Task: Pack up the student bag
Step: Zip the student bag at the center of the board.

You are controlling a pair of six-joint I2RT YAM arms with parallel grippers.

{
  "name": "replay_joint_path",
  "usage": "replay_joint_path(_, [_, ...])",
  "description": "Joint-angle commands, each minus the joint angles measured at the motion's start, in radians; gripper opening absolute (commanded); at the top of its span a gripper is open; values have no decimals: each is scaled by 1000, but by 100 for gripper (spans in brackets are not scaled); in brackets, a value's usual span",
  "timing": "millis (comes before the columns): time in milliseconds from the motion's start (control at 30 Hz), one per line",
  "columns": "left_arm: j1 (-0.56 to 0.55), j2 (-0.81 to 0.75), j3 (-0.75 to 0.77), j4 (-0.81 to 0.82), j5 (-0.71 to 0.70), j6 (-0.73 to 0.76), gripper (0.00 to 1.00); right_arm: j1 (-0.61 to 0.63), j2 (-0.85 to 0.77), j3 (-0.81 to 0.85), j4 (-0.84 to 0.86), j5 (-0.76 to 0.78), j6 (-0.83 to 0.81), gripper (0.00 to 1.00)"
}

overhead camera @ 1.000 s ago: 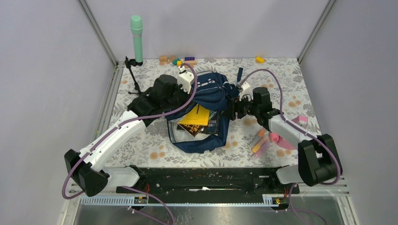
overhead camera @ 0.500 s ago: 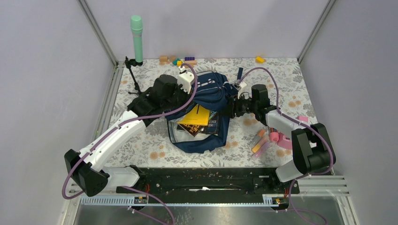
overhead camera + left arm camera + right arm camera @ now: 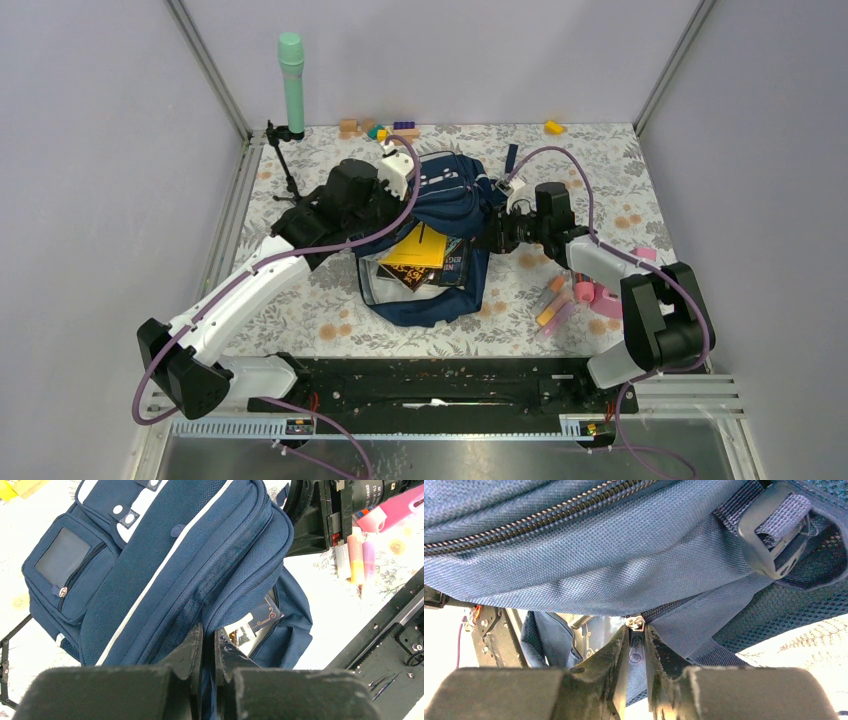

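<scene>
My left gripper draws back and down next, carries the zipper edge over the bag's opening [image 3: 424, 276] [image 3: 256, 626] and releases it there, because the books still lie uncovered.
The student bag [image 3: 452, 195], navy with pale stripes, lies in the middle of the table with its main compartment open toward me. A yellow book [image 3: 415, 246] and a dark book [image 3: 447, 266] sit in the opening. My left gripper [image 3: 208, 641] is shut on the bag's zipper edge at the left of the opening, with the bag [image 3: 165, 555] filling the view beyond. My right gripper [image 3: 636, 647] is shut on the zipper pull [image 3: 636, 651] on the bag's right side [image 3: 574, 565]. In the top view the right gripper [image 3: 492, 236] presses against the bag.
Several markers [image 3: 553, 300] and pink items [image 3: 600, 296] lie right of the bag under my right arm. A green cylinder [image 3: 291, 70] stands on a black stand at the back left. Small blocks [image 3: 385, 128] and a yellow piece [image 3: 553, 127] lie along the far edge.
My right arm has drawn in toward the bag, its wrist shifting slightly up and left with the zipper pull held. The left arm and the books have not moved.
</scene>
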State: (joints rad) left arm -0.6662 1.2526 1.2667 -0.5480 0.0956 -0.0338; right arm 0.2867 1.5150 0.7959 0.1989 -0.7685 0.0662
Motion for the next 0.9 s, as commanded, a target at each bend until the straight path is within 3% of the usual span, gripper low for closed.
replay_joint_path(0, [10, -33, 26, 95, 13, 5, 0, -4, -45, -12, 12, 33, 11, 18])
replay_joint_path(200, [5, -15, 36, 81, 7, 0, 0, -4, -91, -42, -8, 38, 72, 0])
replay_joint_path(433, [-87, 55, 53, 35, -78, 26, 0, 6, -170, -122, -27, 56, 128, 0])
replay_joint_path(867, [-198, 215, 3, -49, -42, 8, 0, 106, -313, -194, -132, 228, 228, 1])
